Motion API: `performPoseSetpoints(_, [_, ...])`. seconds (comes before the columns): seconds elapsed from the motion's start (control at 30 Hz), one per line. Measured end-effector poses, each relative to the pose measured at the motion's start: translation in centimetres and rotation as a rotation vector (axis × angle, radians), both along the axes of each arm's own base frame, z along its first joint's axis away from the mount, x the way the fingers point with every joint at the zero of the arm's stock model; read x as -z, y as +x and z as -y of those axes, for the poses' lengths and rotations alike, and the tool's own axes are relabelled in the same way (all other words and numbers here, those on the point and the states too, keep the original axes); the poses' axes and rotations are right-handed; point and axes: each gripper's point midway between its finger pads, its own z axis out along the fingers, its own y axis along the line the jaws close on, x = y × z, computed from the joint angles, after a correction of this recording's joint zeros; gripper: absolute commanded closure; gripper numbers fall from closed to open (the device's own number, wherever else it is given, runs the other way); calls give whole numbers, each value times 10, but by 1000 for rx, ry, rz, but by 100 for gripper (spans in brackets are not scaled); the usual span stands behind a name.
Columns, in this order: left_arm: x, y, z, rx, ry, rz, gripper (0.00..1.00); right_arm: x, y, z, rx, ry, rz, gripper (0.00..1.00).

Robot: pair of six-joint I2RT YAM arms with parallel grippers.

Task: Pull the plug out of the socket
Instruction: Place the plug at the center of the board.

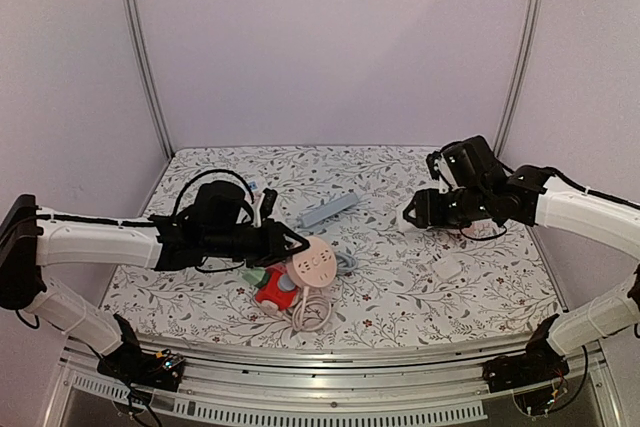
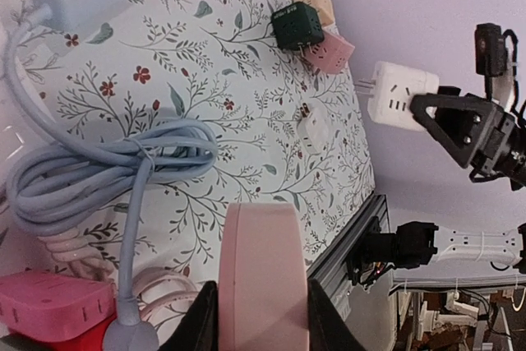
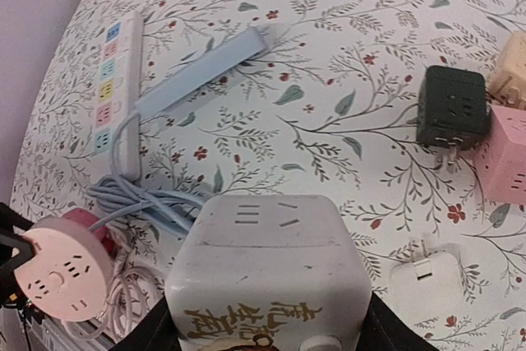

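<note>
My right gripper brings the plug down onto the bare cloth (image 1: 420, 237) (image 3: 378, 158) beside the dark green and pink cubes next.
The socket is a round pink disc (image 1: 315, 265) held just above the floral cloth, and my left gripper (image 1: 295, 244) is shut on its edge. In the left wrist view the disc (image 2: 263, 277) stands edge-on between the two dark fingers (image 2: 197, 326). The plug is a white cube adapter (image 1: 408, 215), lifted at the right, well apart from the socket. My right gripper (image 1: 418, 209) is shut on it. The right wrist view shows the cube (image 3: 275, 277) filling the gap between the jaws, with the pink socket (image 3: 64, 273) far off at the lower left.
A blue power strip (image 1: 330, 210) and its coiled cable (image 2: 99, 170) lie mid-table. A red socket block (image 1: 272, 292) and a pink cable coil (image 1: 312, 315) sit near the front edge. Dark green (image 3: 452, 108), pink (image 3: 509, 158) and beige (image 3: 514, 59) cubes lie at the right, with a small white adapter (image 1: 447, 269).
</note>
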Motion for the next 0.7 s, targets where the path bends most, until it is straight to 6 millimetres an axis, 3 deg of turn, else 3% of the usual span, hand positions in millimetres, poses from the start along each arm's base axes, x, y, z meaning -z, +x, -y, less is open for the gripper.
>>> performPoseSetpoints(0.07, [0,-1,0,7,1,3,91,24,12,34,93,-16,-59,74])
performPoseSetpoints(0.2, [-3,-1,0,13,-2,13,91,47,24,77,208,-19,-133,74])
performPoseSetpoints(0.37, [-10,-1,-1,15,-12,35,90,54,35,87,244,-12,-147,73])
performPoseSetpoints(0.7, [-18,-2,-3,22,-14,66,90,95,53,96,291,-72,-211,69])
